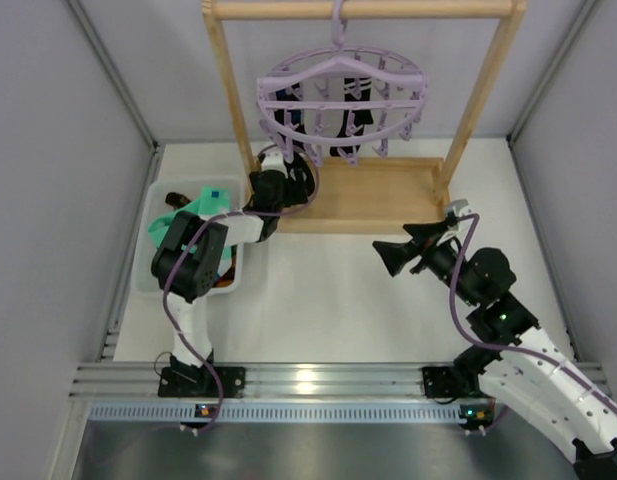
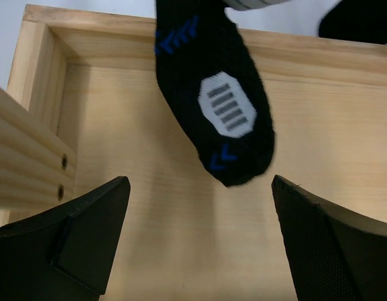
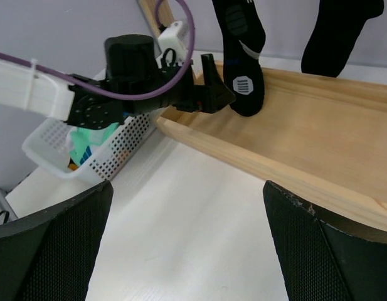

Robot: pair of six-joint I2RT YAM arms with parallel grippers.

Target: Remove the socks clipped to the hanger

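My left gripper moves outward around the marked sock's lower end next, then closes on it by the white patch.
The lilac ring hanger (image 1: 340,95) hangs by its hook from the wooden frame's top bar. Two black socks stay clipped to it. The left one (image 2: 218,100) has blue marks and a white patch and also shows in the right wrist view (image 3: 243,56). The other (image 3: 334,31) is plain black. My left gripper (image 2: 201,207) is open, just below the toe of the marked sock, over the wooden base (image 2: 180,251). In the top view it (image 1: 300,165) sits under the hanger's left side. My right gripper (image 3: 188,207) is open and empty above the white table, short of the frame (image 1: 383,257).
A white perforated basket (image 1: 153,270) at the left holds a mint-green sock (image 1: 200,205) and other socks; it also shows in the right wrist view (image 3: 68,157). The light wooden frame (image 1: 488,80) has two posts and a raised-edge base tray (image 1: 388,195). Grey walls close in both sides.
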